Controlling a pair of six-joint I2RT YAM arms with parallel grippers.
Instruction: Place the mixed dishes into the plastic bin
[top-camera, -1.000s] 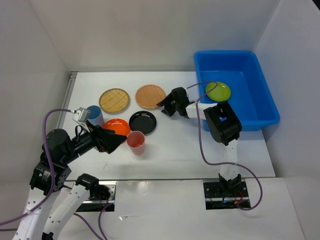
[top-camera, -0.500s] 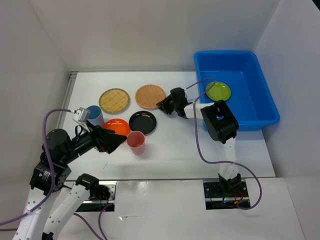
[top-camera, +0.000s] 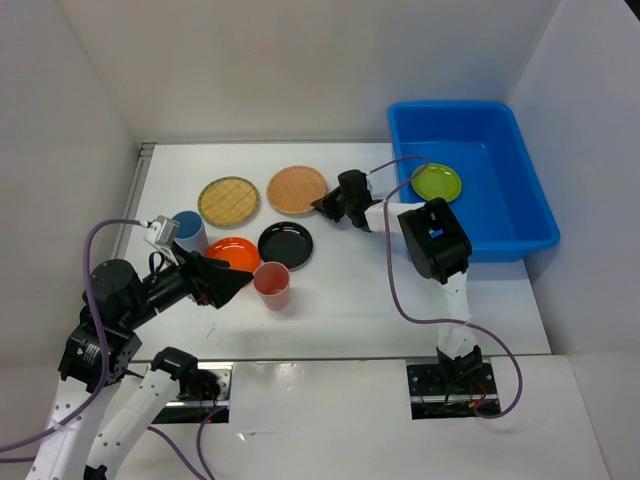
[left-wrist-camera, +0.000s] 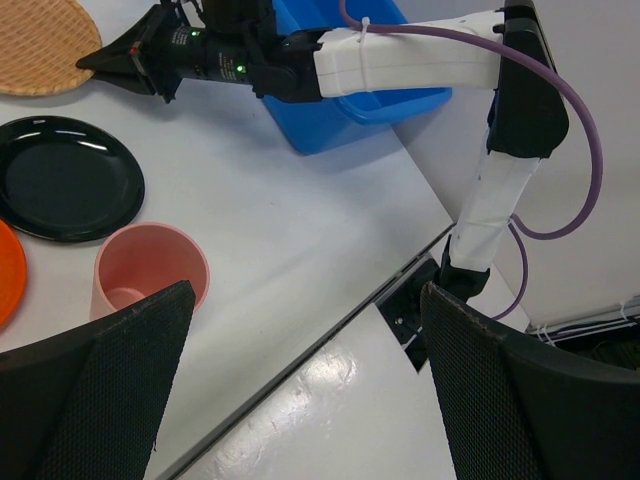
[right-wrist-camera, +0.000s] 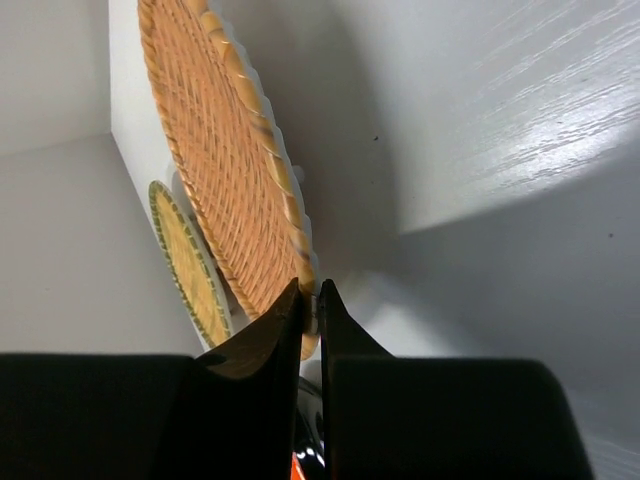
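Observation:
I will lift the orange-tan woven plate with my right gripper next, carry it over the blue bin, and then lower it onto the lime green plate (top-camera: 437, 182).
My right gripper (top-camera: 320, 207) is shut on the near rim of the orange-tan woven plate (top-camera: 297, 189); the right wrist view shows its tips (right-wrist-camera: 310, 300) pinching that plate's edge (right-wrist-camera: 225, 170). The second woven plate (top-camera: 228, 201), with a green rim, lies to its left. The black plate (top-camera: 285, 245), orange plate (top-camera: 228, 252), pink cup (top-camera: 272, 285) and blue cup (top-camera: 188, 230) sit on the table. The lime green plate (top-camera: 436, 182) lies inside the blue bin (top-camera: 530, 215). My left gripper (top-camera: 235, 283) is open and empty, just left of the pink cup (left-wrist-camera: 150, 280).
White walls enclose the table on the left, back and right. The bin stands at the far right against the wall. My right arm's purple cable (top-camera: 395, 290) loops over the table between the arm and the dishes.
My right gripper has shifted slightly left and away, and the orange-tan woven plate has moved a little with it. The left arm has not moved.

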